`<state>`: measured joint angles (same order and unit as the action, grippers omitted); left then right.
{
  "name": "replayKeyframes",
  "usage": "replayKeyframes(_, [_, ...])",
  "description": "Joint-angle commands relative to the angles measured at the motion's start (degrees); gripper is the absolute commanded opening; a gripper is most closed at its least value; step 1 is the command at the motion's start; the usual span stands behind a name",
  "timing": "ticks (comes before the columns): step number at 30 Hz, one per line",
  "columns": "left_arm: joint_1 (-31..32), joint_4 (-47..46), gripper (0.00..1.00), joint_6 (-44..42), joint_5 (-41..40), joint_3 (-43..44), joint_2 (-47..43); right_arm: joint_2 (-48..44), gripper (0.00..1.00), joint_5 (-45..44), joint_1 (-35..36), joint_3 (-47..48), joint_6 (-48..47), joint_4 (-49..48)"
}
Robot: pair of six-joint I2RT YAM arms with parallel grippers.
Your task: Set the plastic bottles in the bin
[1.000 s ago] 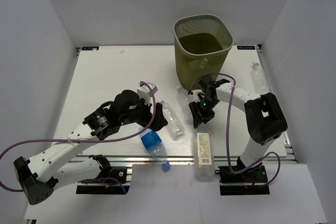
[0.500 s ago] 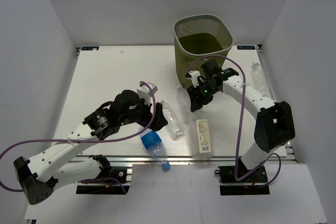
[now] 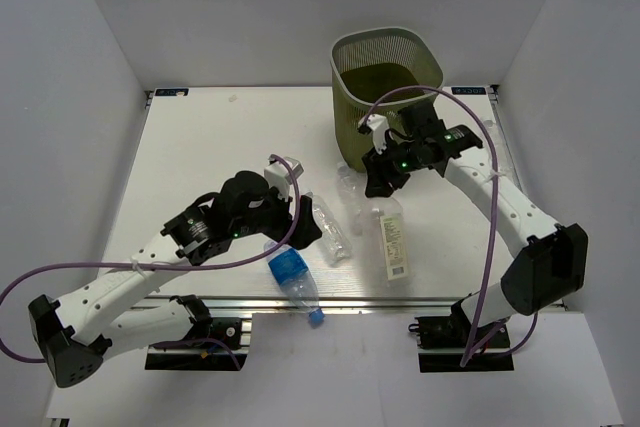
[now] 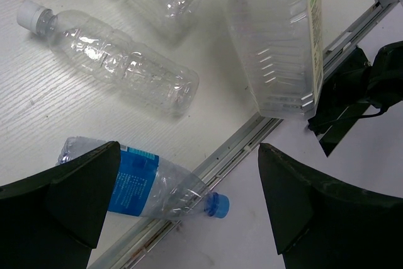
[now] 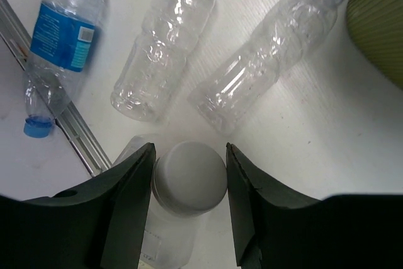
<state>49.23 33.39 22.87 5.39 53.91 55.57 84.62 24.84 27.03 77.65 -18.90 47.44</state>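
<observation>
I should next lift my right gripper up and outward over the bin's opening (image 3: 386, 81) to release the white cap, because the pale-label bottle still hangs outside the bin's mesh side.
My right gripper (image 3: 385, 175) is shut on the white cap (image 5: 189, 177) of the larger pale-label bottle (image 3: 393, 247). The bottle hangs down from the jaws just in front of the olive-green mesh bin (image 3: 350, 132). My left gripper (image 3: 305, 227) is open and holds nothing. It hovers over the blue-label bottle (image 4: 145, 184), whose blue cap pokes past the table's front rail. Two clear bottles (image 3: 330, 230) (image 3: 350, 187) lie side by side between the arms. In the right wrist view they are the two clear bottles (image 5: 164, 55) (image 5: 264, 61).
Another clear bottle (image 3: 490, 147) lies by the table's right edge, next to the bin. The metal front rail (image 4: 252, 137) runs under the blue-label bottle. White walls close in the table on three sides.
The right arm has stretched away from the front edge toward the bin, carrying the pale-label bottle by its cap. The left arm has hardly moved.
</observation>
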Motion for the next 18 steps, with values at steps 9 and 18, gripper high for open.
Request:
replayKeyframes(9, [0.34,-1.66,1.00,-0.64,0.33,1.02,0.15,-3.23,0.00,4.95,-0.57,15.42,-0.71,0.46])
replayKeyframes(18, [0.34,-1.13,1.00,-0.64,0.33,1.02,-0.46,1.07,0.00,6.18,-1.27,34.13,4.73,-3.75])
